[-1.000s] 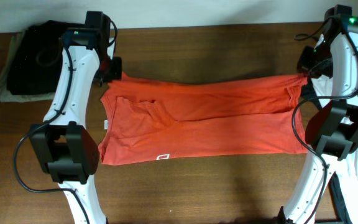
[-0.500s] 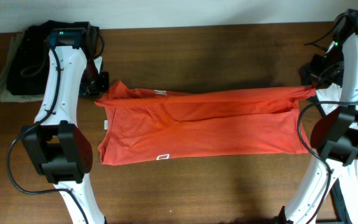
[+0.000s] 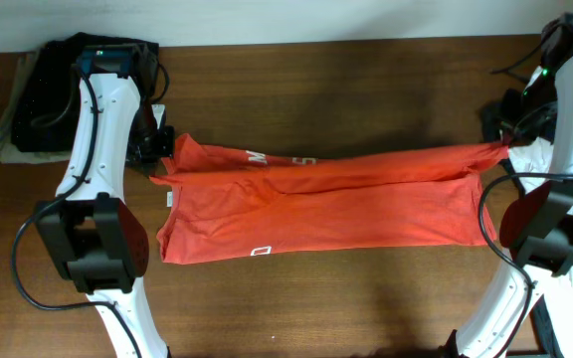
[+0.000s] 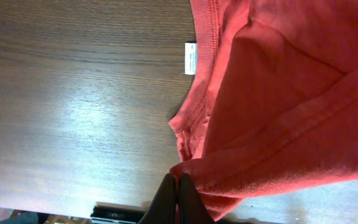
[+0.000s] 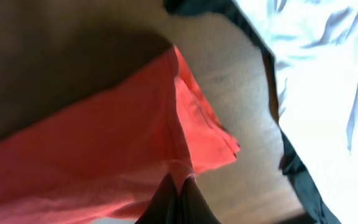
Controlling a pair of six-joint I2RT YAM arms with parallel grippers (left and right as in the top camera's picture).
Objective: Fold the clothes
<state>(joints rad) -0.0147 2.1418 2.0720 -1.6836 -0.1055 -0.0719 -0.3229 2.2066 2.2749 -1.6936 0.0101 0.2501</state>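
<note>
The shirt's near corner [image 3: 171,249] at the shirt's label end lies back from my left gripper. My left gripper will draw back toward that corner next and release the fabric.
The red-orange T-shirt [image 3: 316,204] lies stretched across the middle of the table, its far edge lifted and folding toward the near edge. White lettering [image 3: 259,157] shows on the raised flap. My left gripper [image 3: 170,149] is shut on the shirt's far-left corner [image 4: 229,174]. My right gripper [image 3: 506,142] is shut on the far-right corner [image 5: 185,168]. A small white label [image 4: 190,57] shows by the collar in the left wrist view.
A pile of dark clothes [image 3: 43,85] over a khaki garment sits at the far left corner. White and dark fabric [image 5: 316,81] lies at the right edge of the table, beside the right arm's base.
Both grippers have drawn the shirt's far edge up and toward the near side. The flap has turned over further, so the white lettering now shows.
</note>
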